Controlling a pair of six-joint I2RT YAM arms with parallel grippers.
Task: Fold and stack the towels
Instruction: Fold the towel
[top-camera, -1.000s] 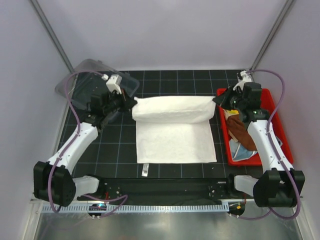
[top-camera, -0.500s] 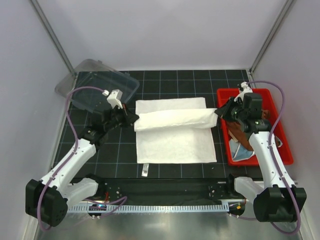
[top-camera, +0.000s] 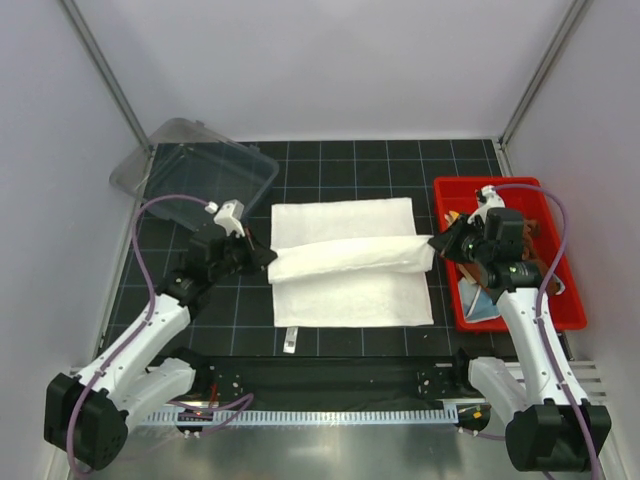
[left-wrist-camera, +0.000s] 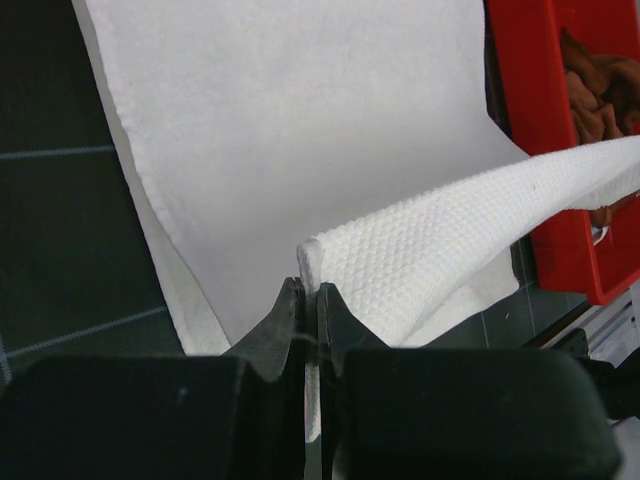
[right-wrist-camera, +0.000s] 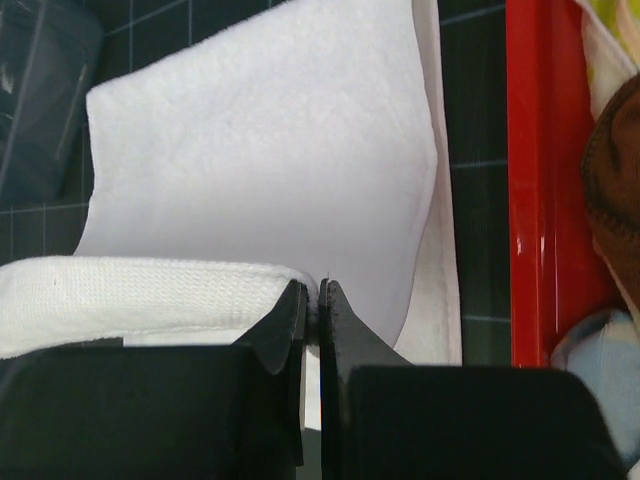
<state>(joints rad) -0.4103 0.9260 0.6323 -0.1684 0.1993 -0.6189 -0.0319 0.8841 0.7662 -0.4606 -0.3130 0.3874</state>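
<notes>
The towel's near end (top-camera: 283, 308) beside the white tag lies below and back. My left gripper should next bring the towel's far-edge corner back and down, then release it.
The large cream-white towel (top-camera: 345, 290) lies on the black gridded mat. Its far edge is lifted and carried over the middle as a taut band (top-camera: 345, 255). My left gripper (top-camera: 266, 256) is shut on the band's left corner (left-wrist-camera: 318, 258). My right gripper (top-camera: 434, 246) is shut on its right corner (right-wrist-camera: 300, 278). The rust-brown towel (right-wrist-camera: 612, 190) and the light-blue one (right-wrist-camera: 598, 375) lie in the red bin (top-camera: 548, 305). A bit of yellow cloth (right-wrist-camera: 610, 25) shows at the bin's far end.
A clear plastic lid (top-camera: 195, 170) lies at the mat's far left. The red bin stands along the right edge, close beside my right arm. A small white tag (top-camera: 290, 340) sticks out at the towel's near edge.
Both grippers have moved toward the near edge with the towel's far edge, drawing the fold from the far part over the middle. The far part of the towel now lies doubled.
</notes>
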